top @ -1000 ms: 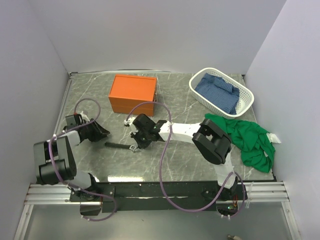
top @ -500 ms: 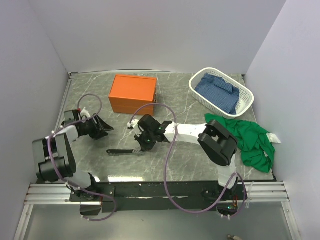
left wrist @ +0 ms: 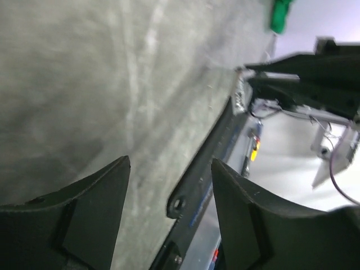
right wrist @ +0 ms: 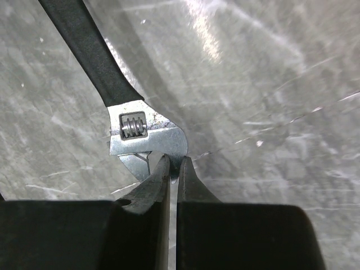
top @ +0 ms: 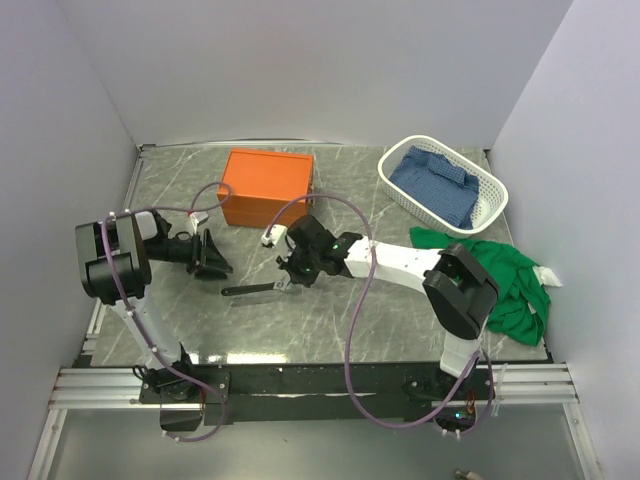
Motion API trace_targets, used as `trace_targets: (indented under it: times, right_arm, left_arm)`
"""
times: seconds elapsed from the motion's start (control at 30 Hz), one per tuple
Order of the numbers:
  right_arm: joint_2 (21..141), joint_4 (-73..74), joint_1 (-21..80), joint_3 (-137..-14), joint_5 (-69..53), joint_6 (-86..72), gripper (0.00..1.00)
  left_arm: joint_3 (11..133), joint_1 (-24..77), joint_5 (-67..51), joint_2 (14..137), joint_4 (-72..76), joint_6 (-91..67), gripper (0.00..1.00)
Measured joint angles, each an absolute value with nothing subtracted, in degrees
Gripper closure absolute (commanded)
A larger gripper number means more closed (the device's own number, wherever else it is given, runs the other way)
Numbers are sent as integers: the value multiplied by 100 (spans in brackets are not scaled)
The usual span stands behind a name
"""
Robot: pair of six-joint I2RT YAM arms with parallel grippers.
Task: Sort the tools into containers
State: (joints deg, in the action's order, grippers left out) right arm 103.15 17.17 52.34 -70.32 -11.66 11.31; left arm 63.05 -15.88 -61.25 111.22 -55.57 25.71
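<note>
The right gripper rises next and carries the wrench (top: pixel 250 289) outward onto the orange container's shut top (top: pixel 268 174) to release it, since the container stands outward of the gripper.
A black wrench (top: pixel 250 289) with a silver jaw (right wrist: pixel 147 135) is held just above the middle of the table, its handle pointing left. My right gripper (top: pixel 291 274) is shut on the tip of that silver jaw, fingertips (right wrist: pixel 174 160) pinching the metal edge. My left gripper (top: pixel 213 259) stands open just left of the wrench. In the left wrist view the handle end with its hole (left wrist: pixel 179 203) shows between and ahead of the spread fingers (left wrist: pixel 90 214), untouched. The orange container (top: pixel 265 185) stands behind both grippers, its top shut. No other tools show.
A white basket (top: pixel 490 205) holding a blue cloth (top: pixel 432 182) sits at the back right. A green cloth (top: pixel 505 280) is heaped by the right edge, beside the right arm. White walls close in the table on three sides.
My left arm swung in from the left edge toward the wrench handle and its jaws opened wider. My right gripper stayed shut on the wrench jaw and carried it slightly to the right.
</note>
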Motion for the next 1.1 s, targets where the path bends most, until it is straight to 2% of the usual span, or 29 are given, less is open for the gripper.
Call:
trace_targets:
  times: [0.17,0.33,0.6,0.8,1.1]
  right_arm:
    - [10272,1747,5203,-7175,-1114,1280,100]
    - [9920,1918,5061,-7225,-1050,1496,100]
    - [9452,1953,4460,-7850,-799,1597,100]
    - [9631,1909,4091,-8722,-620,1409,100]
    - [11198,1546,3830,-10630,-78,1367,100]
  left_arm:
    - [6219,-1597,-6517,10916,-5968,3118,34]
    - [6025,-1815,-6733,9795,-5723,2821,33]
    - [5690,-2381,-5959,7199,-2788,-71,30]
    - [5909,-2377,-5594,7065,-1813,-1068,31]
    - [5824,-2379,-5297,6993,-1835,-1581,31]
